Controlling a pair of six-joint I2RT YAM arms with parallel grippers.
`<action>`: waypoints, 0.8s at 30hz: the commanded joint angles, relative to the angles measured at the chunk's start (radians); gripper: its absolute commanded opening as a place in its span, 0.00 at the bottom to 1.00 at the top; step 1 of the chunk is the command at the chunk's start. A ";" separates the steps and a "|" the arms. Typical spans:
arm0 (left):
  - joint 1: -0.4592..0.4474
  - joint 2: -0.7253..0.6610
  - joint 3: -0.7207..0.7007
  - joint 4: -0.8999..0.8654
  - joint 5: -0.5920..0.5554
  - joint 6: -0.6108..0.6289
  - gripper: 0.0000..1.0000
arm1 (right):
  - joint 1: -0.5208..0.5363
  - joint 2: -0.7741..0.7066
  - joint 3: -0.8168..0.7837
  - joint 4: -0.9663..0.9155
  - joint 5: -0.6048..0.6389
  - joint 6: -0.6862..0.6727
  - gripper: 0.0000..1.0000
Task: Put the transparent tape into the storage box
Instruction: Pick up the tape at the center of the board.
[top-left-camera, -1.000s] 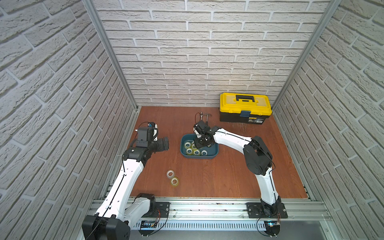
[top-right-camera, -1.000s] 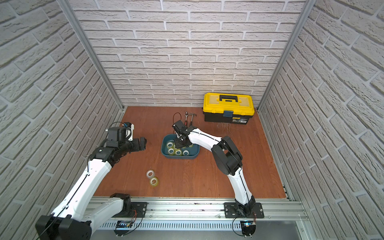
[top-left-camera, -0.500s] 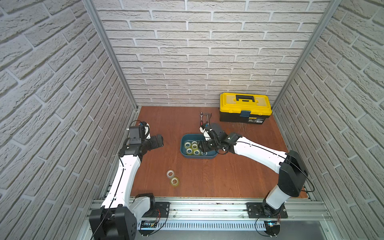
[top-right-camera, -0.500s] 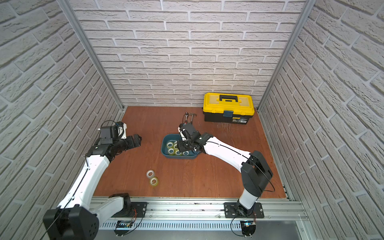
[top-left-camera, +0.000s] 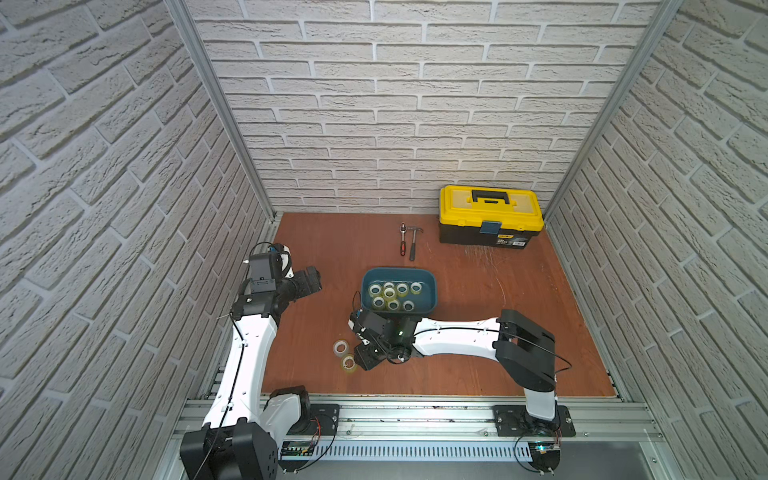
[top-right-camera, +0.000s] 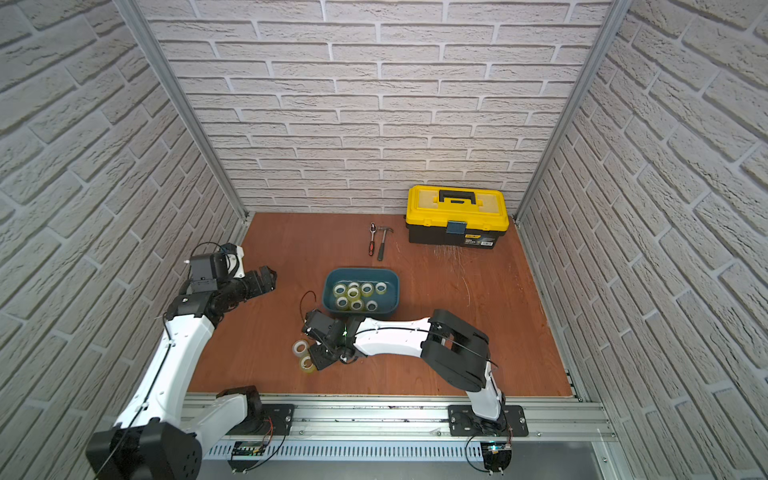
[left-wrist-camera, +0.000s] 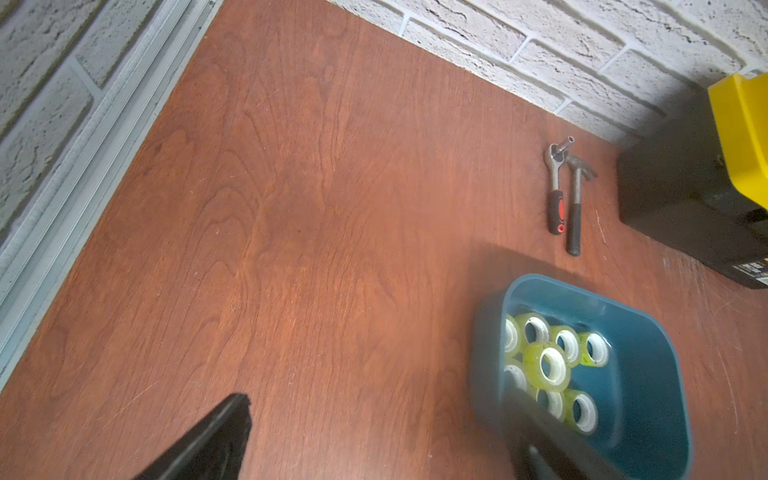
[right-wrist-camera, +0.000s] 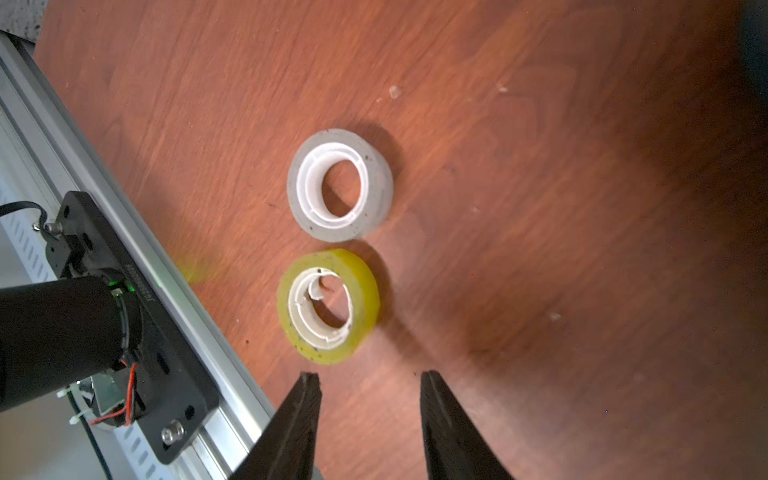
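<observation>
The yellowish roll's open centre leaves room for one finger, so next I need to lower my right gripper toward the roll and close astride its side facing away from the bar (top-left-camera: 353, 357) (right-wrist-camera: 364, 297).
The teal storage box (top-left-camera: 429, 297) sits mid-table and holds several rolls of transparent tape (top-left-camera: 390, 293); both top views and the left wrist view show it (top-right-camera: 361, 270) (left-wrist-camera: 582, 291). Two more tape rolls lie flat on the table in front of it, a clear one (top-left-camera: 340, 347) (right-wrist-camera: 340, 185) and a yellowish one (top-left-camera: 348, 363) (right-wrist-camera: 328, 305). My right gripper (top-left-camera: 361, 360) (right-wrist-camera: 370, 376) hovers just beside the yellowish roll, open and empty. My left gripper (top-left-camera: 311, 278) (left-wrist-camera: 378, 405) hangs open and empty left of the box.
A yellow-lidded black toolbox (top-left-camera: 490, 216) stands at the back right. A ratchet (top-left-camera: 402, 239) and a hammer (top-left-camera: 413, 245) lie side by side behind the box. The aluminium rail (right-wrist-camera: 124, 232) runs along the table's front edge, close to the two loose rolls.
My right arm has swung from over the storage box to the front, down to the two loose rolls. The left arm has drawn back slightly to the left.
</observation>
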 joint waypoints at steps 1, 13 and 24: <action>0.005 -0.008 0.008 0.026 0.004 -0.005 0.98 | 0.020 0.038 0.065 0.003 0.018 0.021 0.45; 0.005 -0.013 0.006 0.032 0.013 -0.008 0.98 | 0.053 0.165 0.139 -0.065 0.082 0.022 0.42; -0.069 -0.022 0.013 0.001 -0.078 0.017 0.98 | 0.031 -0.048 0.033 -0.066 0.195 -0.029 0.03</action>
